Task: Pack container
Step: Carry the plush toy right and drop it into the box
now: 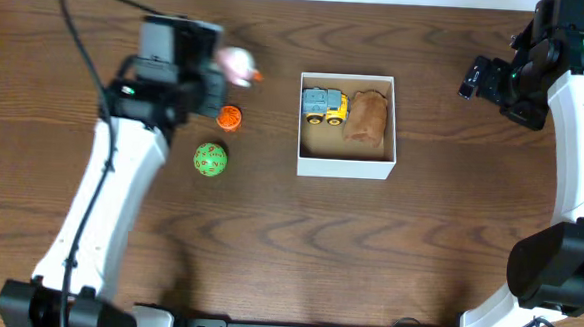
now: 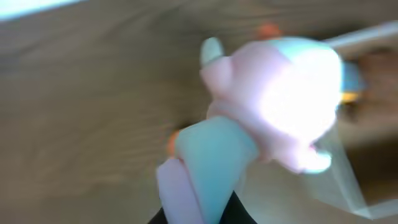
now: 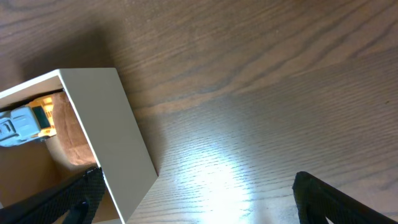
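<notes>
The pink soft toy (image 1: 239,67) goes onto the free bottom along the container's near side next. My left gripper swings over the container, then back and down.
The container (image 1: 344,167) is a white-walled square box with a tan inside, right of centre. In it lie a blue and yellow toy truck (image 1: 324,106) and a brown toy (image 1: 365,117). My left gripper (image 1: 218,77) is shut on a pink soft toy (image 1: 239,67) and holds it above the table, left of the container. The left wrist view is blurred and shows the pink toy (image 2: 280,99) close up. My right gripper (image 3: 199,208) is wide open and empty just right of the container's wall (image 3: 112,124); it also shows in the overhead view (image 1: 472,78).
A small orange toy (image 1: 230,117) and a green ball (image 1: 210,159) lie on the wooden table left of the container, below my left gripper. The left arm's cable arcs over the far left.
</notes>
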{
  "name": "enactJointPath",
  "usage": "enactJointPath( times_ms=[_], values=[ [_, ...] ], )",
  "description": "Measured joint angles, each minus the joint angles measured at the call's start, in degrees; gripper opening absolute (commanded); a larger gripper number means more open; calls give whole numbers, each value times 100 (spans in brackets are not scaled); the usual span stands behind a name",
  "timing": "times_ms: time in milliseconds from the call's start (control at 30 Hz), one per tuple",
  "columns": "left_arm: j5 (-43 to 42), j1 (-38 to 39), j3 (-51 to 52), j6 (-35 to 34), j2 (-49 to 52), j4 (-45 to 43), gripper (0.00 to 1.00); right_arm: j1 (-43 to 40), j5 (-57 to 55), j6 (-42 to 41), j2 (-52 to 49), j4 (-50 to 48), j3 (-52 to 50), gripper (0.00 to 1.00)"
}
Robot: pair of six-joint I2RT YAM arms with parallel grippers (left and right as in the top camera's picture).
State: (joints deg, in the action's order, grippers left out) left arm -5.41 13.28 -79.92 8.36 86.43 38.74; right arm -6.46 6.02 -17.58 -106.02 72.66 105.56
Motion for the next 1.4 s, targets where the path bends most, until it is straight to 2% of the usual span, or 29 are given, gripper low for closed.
enactJointPath(
  times_ms=[167,333,567,867,933,1033,1133,1267,1400],
  values=[
    [138,1276,-2,175,136,-240,6,0,0,0,0,-2,0,99],
    [308,2063,-2,551,654,-680,6,0,0,0,-2,-4,0,99],
    [389,2570,-2,992,1661,-1353,6,0,0,0,0,0,0,99],
    [435,2782,-2,988,2380,-1471,5,0,0,0,0,-2,0,99],
    [442,2815,-2,986,2455,-1491,8,0,0,0,0,0,0,99],
    [466,2844,-2,994,2463,-1508,17,0,0,0,0,0,0,99],
    [490,2885,-2,1008,2468,-1526,43,0,0,0,0,0,0,99],
    [496,2905,-2,975,2468,-1534,72,0,0,0,0,0,0,99],
    [605,2916,-2,962,2428,-1530,82,0,0,-2,0,4,0,99]
  ],
)
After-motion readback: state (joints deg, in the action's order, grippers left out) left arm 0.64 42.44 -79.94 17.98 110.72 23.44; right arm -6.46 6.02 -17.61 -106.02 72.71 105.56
